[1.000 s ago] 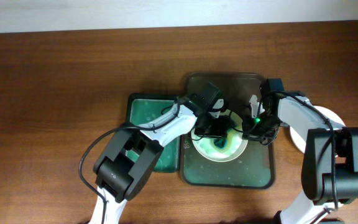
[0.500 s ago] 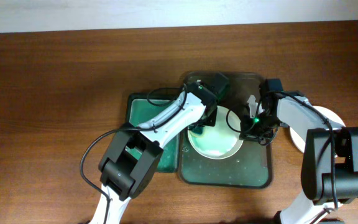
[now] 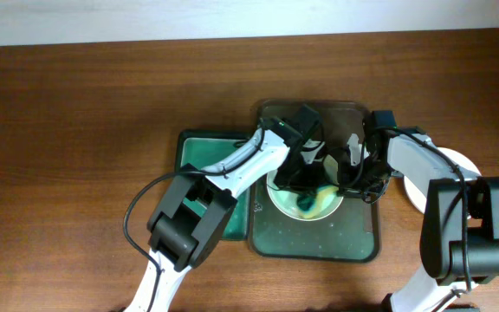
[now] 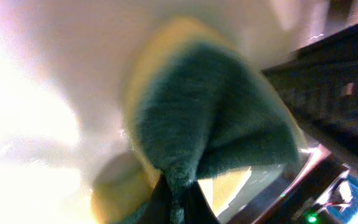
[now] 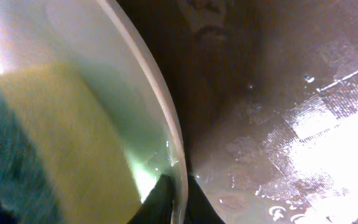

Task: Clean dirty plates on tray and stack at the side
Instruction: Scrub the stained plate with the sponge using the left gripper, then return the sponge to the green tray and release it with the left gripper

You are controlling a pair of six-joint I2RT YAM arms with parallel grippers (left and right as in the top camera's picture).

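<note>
The green tray is open beside the dark tray (image 3: 319,243). I should next lift the sponge (image 3: 312,201) off the plate with my left gripper and lower it into the green tray.
A white plate (image 3: 286,206) lies on the dark olive-grey tray (image 3: 319,243). My left gripper (image 3: 304,179) is shut on a yellow and teal sponge (image 3: 312,201) and presses it on the plate's middle. In the left wrist view the sponge (image 4: 210,124) fills the frame above the fingers (image 4: 179,208), with the plate (image 4: 42,93) behind it. My right gripper (image 3: 352,180) is shut on the plate's right rim; the right wrist view shows the fingers (image 5: 178,202) pinching the rim (image 5: 160,106), beside the sponge (image 5: 55,143) and the wet tray (image 5: 291,124). Another white plate (image 3: 456,161) lies on the table to the right, partly hidden by my right arm.
A smaller bright green tray (image 3: 199,154) sits to the left of the dark tray, partly under my left arm. Both arms cross over the dark tray's upper half. Bare wooden table (image 3: 76,130) stretches to the left and far side.
My left gripper swept the sponge from the plate's middle to its upper left rim, then back to the middle. The right gripper has kept its hold on the rim.
</note>
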